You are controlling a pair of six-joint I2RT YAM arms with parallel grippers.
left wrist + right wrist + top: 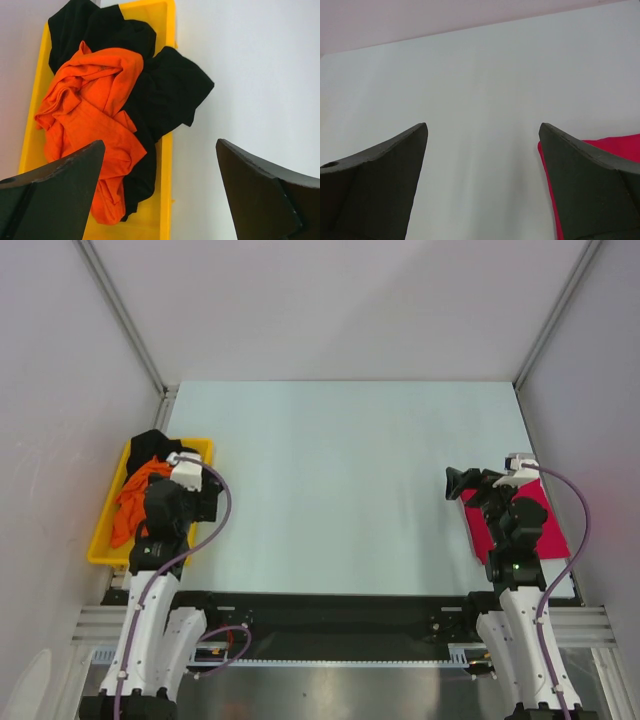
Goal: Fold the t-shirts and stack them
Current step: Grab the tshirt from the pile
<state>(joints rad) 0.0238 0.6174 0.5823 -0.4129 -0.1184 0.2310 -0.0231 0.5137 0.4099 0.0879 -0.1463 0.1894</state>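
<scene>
The orange t-shirt lies over the black one, so my left gripper moves across the tray next, then down onto the orange t-shirt.
The orange t-shirt (132, 502) lies crumpled in the yellow tray (100, 552) at the left, with the black t-shirt (150, 445) bunched beside and under it. In the left wrist view the orange shirt (90, 100) lies over the black shirt (170, 85), which spills over the tray's right rim (166, 200). My left gripper (200, 495) hovers open and empty above that rim (160, 145). The magenta-pink t-shirt (555, 530) lies folded flat at the right, partly under my right arm. My right gripper (460, 483) is open and empty just left of it (482, 125); the shirt's edge (615, 145) shows behind the right finger.
The pale table top (340, 490) spreads between the two arms. Grey walls and metal frame rails (120, 310) close in the sides and back. The tray sits at the table's left edge.
</scene>
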